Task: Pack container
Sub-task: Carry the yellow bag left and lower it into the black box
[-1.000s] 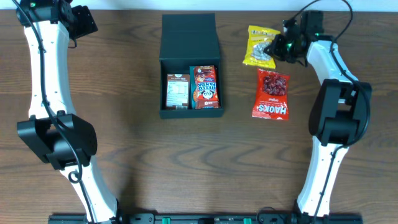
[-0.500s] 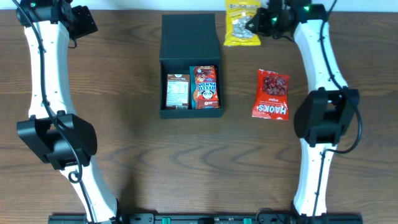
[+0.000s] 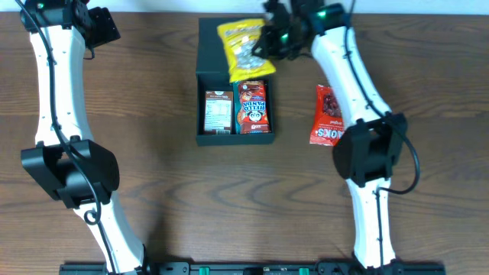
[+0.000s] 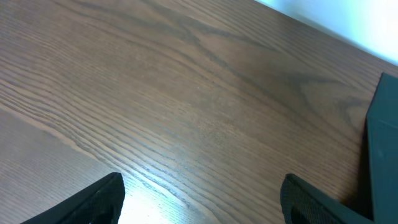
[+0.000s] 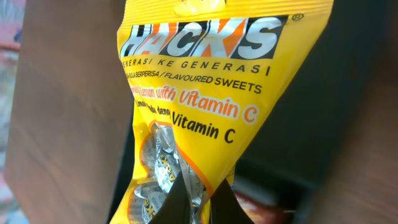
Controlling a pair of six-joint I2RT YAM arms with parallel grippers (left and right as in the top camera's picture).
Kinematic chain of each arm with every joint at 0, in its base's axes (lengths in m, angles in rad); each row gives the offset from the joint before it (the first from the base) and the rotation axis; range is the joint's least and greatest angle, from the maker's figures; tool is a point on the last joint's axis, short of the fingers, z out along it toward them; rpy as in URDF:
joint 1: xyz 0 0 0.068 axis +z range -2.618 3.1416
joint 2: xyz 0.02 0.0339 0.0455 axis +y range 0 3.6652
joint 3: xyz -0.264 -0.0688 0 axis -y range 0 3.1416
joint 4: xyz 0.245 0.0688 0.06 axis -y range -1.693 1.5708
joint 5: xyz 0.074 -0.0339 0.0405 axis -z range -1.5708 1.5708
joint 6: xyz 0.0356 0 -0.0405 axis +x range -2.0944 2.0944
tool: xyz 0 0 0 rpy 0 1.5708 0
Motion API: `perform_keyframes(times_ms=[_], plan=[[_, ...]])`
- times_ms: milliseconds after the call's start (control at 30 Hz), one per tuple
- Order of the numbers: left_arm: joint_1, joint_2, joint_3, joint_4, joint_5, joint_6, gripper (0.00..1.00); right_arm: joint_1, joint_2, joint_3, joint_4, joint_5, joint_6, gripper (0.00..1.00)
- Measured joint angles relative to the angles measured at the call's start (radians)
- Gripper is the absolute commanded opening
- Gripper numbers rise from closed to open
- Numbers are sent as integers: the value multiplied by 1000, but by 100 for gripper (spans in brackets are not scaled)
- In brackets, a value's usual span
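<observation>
My right gripper moves the yellow Hacks packet (image 3: pixel 243 47) back toward the brown packet (image 3: pixel 218 111) next, then down over it, and only then opens.
The dark teal-black container (image 3: pixel 205 139) lies open at the table's middle back, its flap lid (image 3: pixel 212 46) laid flat behind it. Inside stand a brown packet (image 3: pixel 218 111) and a red Hello Panda packet (image 3: pixel 254 107). My right gripper (image 3: pixel 267 40) is shut on a yellow Hacks sweets packet (image 3: pixel 243 47) and holds it above the lid. In the right wrist view the packet (image 5: pixel 199 81) hangs between the fingers (image 5: pixel 208 202). A red Hacks packet (image 3: pixel 327 116) lies on the table to the right. My left gripper (image 4: pixel 202 199) is open over bare wood at the far left back.
The right arm (image 3: pixel 351 84) reaches across the table's back right, partly over the red packet. The left arm (image 3: pixel 53 76) stands along the left side. The container's edge (image 4: pixel 382 149) shows at the right of the left wrist view.
My right gripper has carried the yellow packet leftward from the back right of the table to above the container's lid. The left arm has not moved.
</observation>
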Motion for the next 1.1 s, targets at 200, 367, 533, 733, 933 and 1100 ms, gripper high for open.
perform_keyframes(times_ms=[200, 367, 533, 733, 933, 1100], plan=[[0, 0, 0, -1, 0, 3, 81, 92, 0, 0, -48, 6, 60, 2], [0, 0, 0, -3, 0, 4, 81, 143, 0, 0, -108, 67, 146, 1], [3, 0, 0, -16, 0, 23, 81, 176, 0, 1, -141, 124, 196, 1], [31, 0, 0, -19, 0, 26, 81, 196, 0, 1, -165, 169, 214, 2], [50, 0, 0, -19, 1, 26, 81, 206, 0, 1, -203, 211, 238, 2], [51, 0, 0, -19, 14, 26, 81, 207, 0, 1, -222, 234, 267, 1]])
